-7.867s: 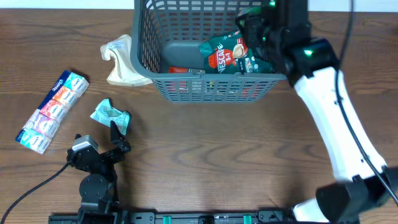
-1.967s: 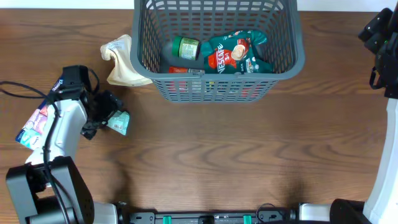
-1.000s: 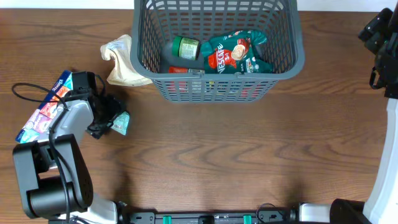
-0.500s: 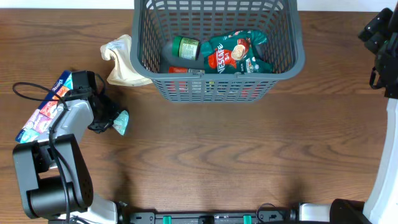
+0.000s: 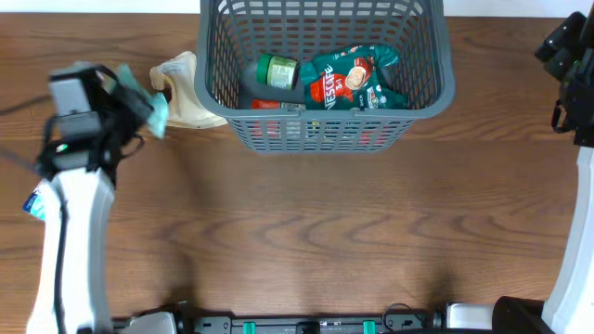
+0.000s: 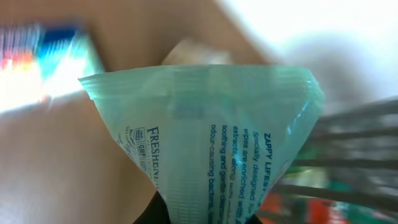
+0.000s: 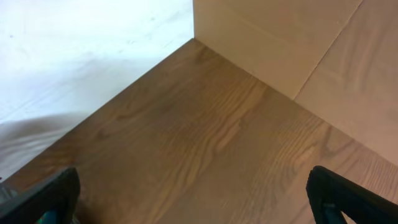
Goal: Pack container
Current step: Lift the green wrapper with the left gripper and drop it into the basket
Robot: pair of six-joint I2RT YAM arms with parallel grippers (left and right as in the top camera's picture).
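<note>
I should next carry the sachet point(image 5: 153, 109) with my left gripper up and across the basket's rim point(image 5: 316, 115), over the green can and the Nescafe pouch.
The container point(image 5: 422, 102), a large dark grey lattice basket, stands at the back middle of the table. In it lie a green Nescafe pouch point(image 5: 353, 79), a green can point(image 5: 276, 71) and a red packet point(image 5: 269, 105). My left gripper point(image 5: 130, 97) is raised left of the basket, shut on a mint-green wipes sachet point(image 5: 153, 109). In the left wrist view the sachet point(image 6: 205, 137) fans out above the gripper point(image 6: 205, 219), with the basket's slats point(image 6: 354, 155) blurred on the right. My right gripper point(image 7: 193, 208) is open over bare wood, its fingertips point(image 7: 37, 199) wide apart.
A cream cloth-like bag point(image 5: 181, 93) lies against the basket's left side. A multi-coloured pack point(image 5: 32, 199) is mostly hidden under my left arm; it shows blurred in the left wrist view point(image 6: 43, 62). The right arm point(image 5: 566, 56) hangs at the far right edge.
My left gripper closed on the sachet on the table and lifted it up and back toward the basket's left side. The right arm has moved from over the basket to the far right edge.
</note>
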